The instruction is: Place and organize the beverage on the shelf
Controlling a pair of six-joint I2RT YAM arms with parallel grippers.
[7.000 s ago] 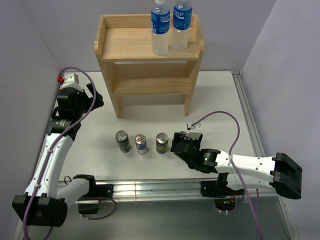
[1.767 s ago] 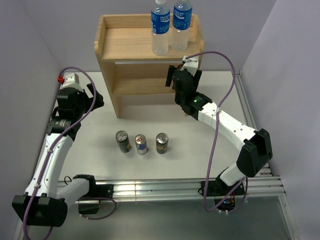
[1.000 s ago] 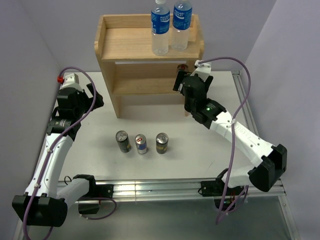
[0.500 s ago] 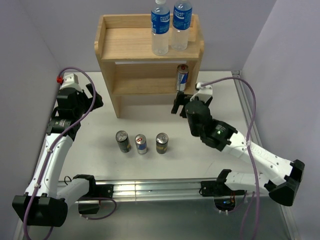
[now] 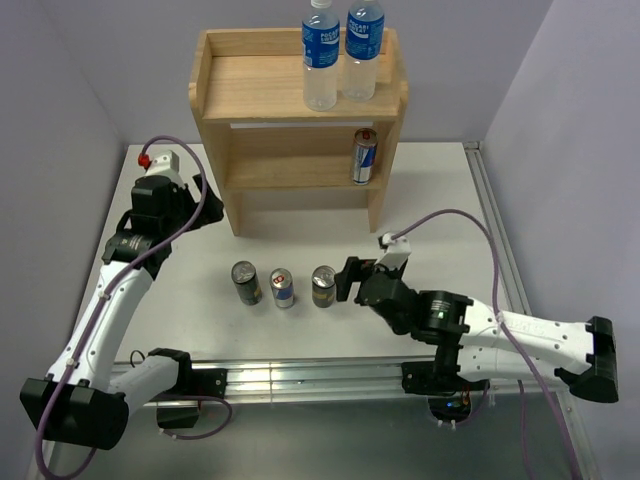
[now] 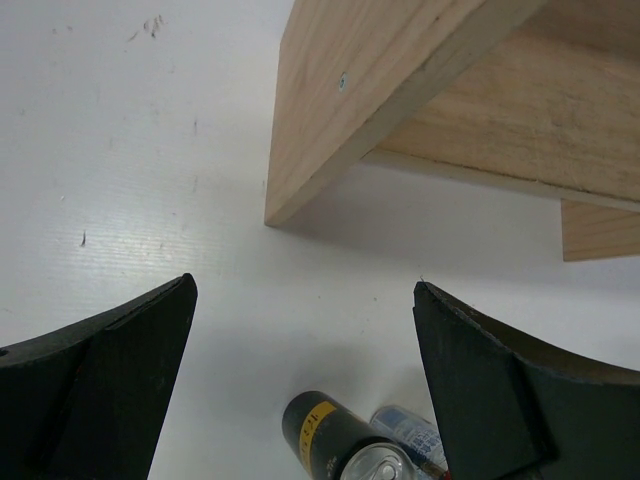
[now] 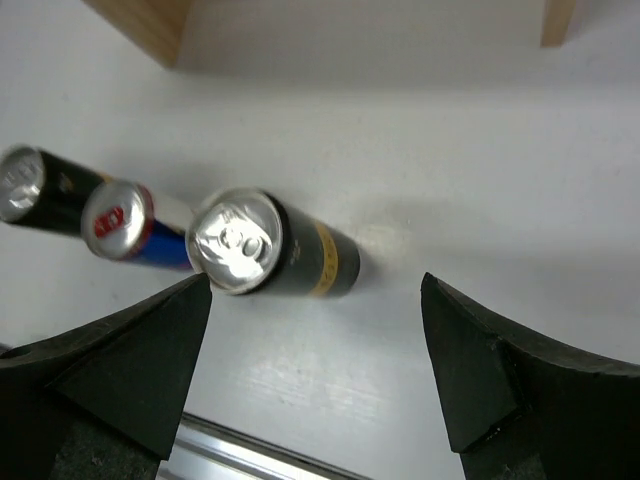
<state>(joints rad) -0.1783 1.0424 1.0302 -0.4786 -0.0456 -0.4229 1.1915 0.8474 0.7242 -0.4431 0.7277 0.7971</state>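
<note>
The right gripper should next move sideways and down around the gold-banded dark can [image 5: 323,287] [image 7: 272,248], because the can stands below the gripper and to its left in the top view.
The wooden shelf [image 5: 240,90] stands at the back with two water bottles [image 5: 340,55] on its top board and a blue-and-silver can [image 5: 364,156] on its middle tier at the right. Three cans stand in a row on the table: a dark can [image 5: 245,282], a blue can with a red top [image 5: 283,288] and a dark can with a gold band [image 5: 323,286]. My right gripper [image 5: 350,280] is open just right of that last can [image 7: 275,255]. My left gripper [image 5: 190,195] is open and empty near the shelf's left foot [image 6: 300,190]; the dark can [image 6: 335,445] shows below it.
A metal rail [image 5: 300,378] runs along the table's near edge. Purple walls close in on the left, back and right. A raised strip [image 5: 495,230] borders the table's right side.
My right arm let go of the blue-and-silver can on the shelf's middle tier and drew back down to the row of cans. My left arm shifted a little right toward the shelf.
</note>
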